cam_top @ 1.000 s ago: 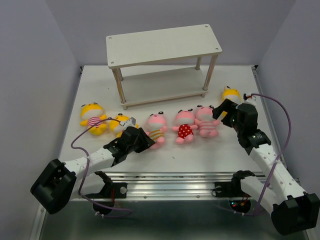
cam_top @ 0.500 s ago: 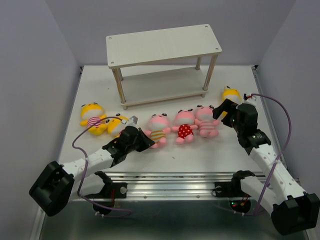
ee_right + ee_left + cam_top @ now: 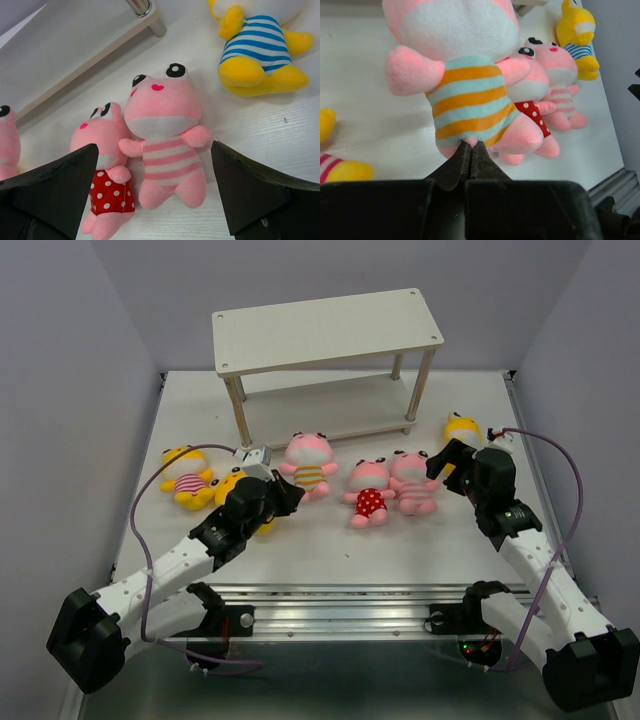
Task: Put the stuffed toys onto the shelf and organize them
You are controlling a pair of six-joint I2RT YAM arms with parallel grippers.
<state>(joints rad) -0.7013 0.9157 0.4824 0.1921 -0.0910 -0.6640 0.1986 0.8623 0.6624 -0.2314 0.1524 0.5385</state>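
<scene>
I should next carry the toy in my left gripper outward to the shelf (image 3: 330, 328), over the end of the lower board by the nearest leg (image 3: 275, 412). I should release the toy there because that spot is bare.
My left gripper (image 3: 283, 492) is shut on the bottom of the pink toy with the yellow-striped body (image 3: 308, 458) and holds it off the table in front of the shelf (image 3: 330, 328). In the left wrist view the toy (image 3: 470, 95) hangs upright from my shut gripper (image 3: 471, 146). My right gripper (image 3: 447, 462) is open and empty, hovering by the pink toy with the pink-striped body (image 3: 412, 482). In the right wrist view that toy (image 3: 165, 135) lies between my spread gripper (image 3: 154, 146) fingers, untouched. The red dotted toy (image 3: 368, 490) lies beside it.
Two yellow pink-striped toys (image 3: 185, 475) (image 3: 235, 490) lie at the left, the second partly under my left arm. The yellow blue-striped toy (image 3: 462, 428) lies at the right, behind my right gripper. Both shelf boards are bare. A shelf leg (image 3: 142, 7) stands close.
My left gripper has lifted the yellow-striped pink toy out of the row and carried it up and back toward the shelf. The right arm has not moved.
</scene>
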